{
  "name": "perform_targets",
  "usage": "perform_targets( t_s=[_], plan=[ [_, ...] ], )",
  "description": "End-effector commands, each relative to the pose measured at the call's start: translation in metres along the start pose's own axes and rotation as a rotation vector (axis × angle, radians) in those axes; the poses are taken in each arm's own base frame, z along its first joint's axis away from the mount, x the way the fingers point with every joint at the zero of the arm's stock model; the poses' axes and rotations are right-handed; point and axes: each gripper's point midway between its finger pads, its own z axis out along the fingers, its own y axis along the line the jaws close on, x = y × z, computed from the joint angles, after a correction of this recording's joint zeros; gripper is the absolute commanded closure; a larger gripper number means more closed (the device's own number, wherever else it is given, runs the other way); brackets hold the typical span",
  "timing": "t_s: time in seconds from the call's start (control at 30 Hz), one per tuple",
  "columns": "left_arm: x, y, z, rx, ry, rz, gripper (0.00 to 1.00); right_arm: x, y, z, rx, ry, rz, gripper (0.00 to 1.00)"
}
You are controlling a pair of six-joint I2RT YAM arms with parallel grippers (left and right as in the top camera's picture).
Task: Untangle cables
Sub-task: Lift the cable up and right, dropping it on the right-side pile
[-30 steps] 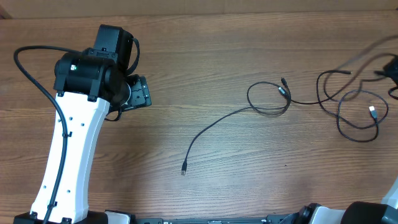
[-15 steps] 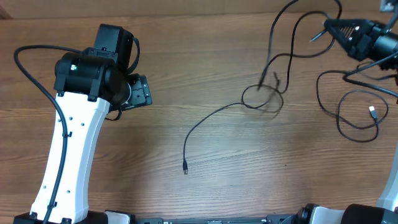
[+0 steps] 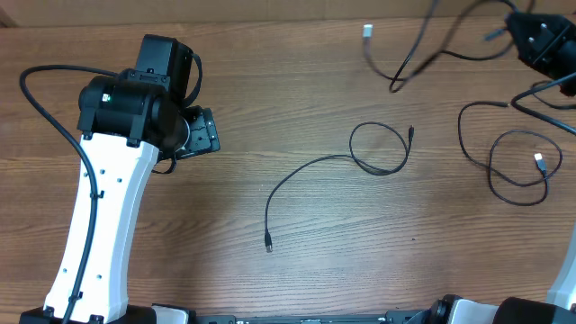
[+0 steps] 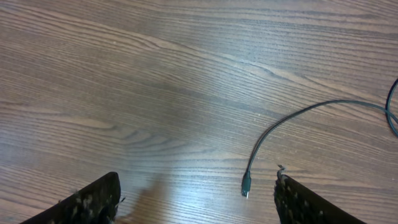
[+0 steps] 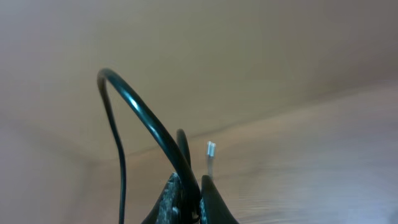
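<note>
I need to move my right gripper to the right in the overhead view next, then down and back over the coiled cable [image 3: 524, 169]. I need to keep its swinging cable off the mid-table loop.
Several thin black cables are in view. One cable [image 3: 378, 149] lies mid-table as a loop, and its tail runs to a plug [image 3: 267, 244] near the front. In the left wrist view that plug [image 4: 246, 185] lies on the wood between my left gripper's fingers [image 4: 93, 202], slightly to the right. My left gripper [image 4: 198, 208] is open with nothing in it. At the back right my right gripper [image 3: 517, 29] is shut on a lifted cable [image 5: 146, 115]. This cable [image 3: 409, 63] swings in the air, blurred, with a pale plug [image 3: 367, 31]. A third cable [image 3: 517, 169] lies coiled at the right.
The left arm [image 3: 108, 207] stretches from the front left edge over the wooden table [image 3: 270, 72], its own thick black wire [image 3: 54, 108] arching on its left. The right arm's wires [image 3: 549, 94] hang at the far right edge.
My right gripper has risen toward the back right with its cable, which has pulled free of the looped cable. That loop has settled flat on the table. The left arm has not moved.
</note>
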Motion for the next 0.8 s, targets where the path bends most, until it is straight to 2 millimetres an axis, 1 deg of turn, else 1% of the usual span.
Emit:
perform_targets(
  t_s=[0.0,0.1,0.17,0.2,0.23,0.3,0.4,0.47,0.57,0.63,0.73,0.77],
  plan=[
    [-0.003,0.001,-0.008,0.010,-0.025,-0.011,0.21,-0.026,-0.071,-0.030,0.415,-0.154,0.037,0.96],
    [-0.003,0.000,-0.008,0.011,-0.027,-0.011,0.21,-0.028,-0.105,-0.047,0.568,-0.183,0.069,0.96],
    [-0.003,0.000,-0.008,0.011,-0.027,-0.011,0.21,-0.025,-0.129,-0.061,0.668,-0.186,0.106,0.96],
    [-0.003,0.000,-0.008,0.012,-0.027,-0.011,0.21,-0.022,-0.144,-0.069,0.729,-0.192,0.153,0.96],
    [-0.003,0.000,-0.008,0.014,-0.025,-0.011,0.21,-0.017,-0.162,-0.078,0.799,-0.197,0.213,0.96],
    [-0.002,-0.002,-0.008,0.023,-0.021,-0.011,0.21,-0.004,-0.187,-0.089,0.886,-0.179,0.289,0.96],
    [-0.002,-0.003,-0.008,0.028,-0.019,-0.011,0.21,0.017,-0.217,-0.091,0.947,-0.100,0.353,0.96],
    [-0.002,-0.003,-0.008,0.028,-0.018,-0.011,0.21,0.031,-0.231,-0.088,0.974,-0.046,0.387,0.96],
    [-0.001,-0.003,-0.008,0.028,-0.018,-0.011,0.21,0.046,-0.245,-0.081,0.995,0.015,0.415,0.96],
    [-0.001,-0.002,-0.008,0.027,-0.016,-0.010,0.21,0.054,-0.251,-0.077,1.003,0.044,0.428,0.90],
    [-0.001,-0.002,-0.008,0.027,-0.015,-0.010,0.21,0.062,-0.257,-0.074,1.014,0.078,0.443,0.84],
    [-0.001,-0.002,-0.008,0.027,-0.015,-0.010,0.21,0.065,-0.258,-0.074,1.017,0.088,0.448,0.78]
  ],
)
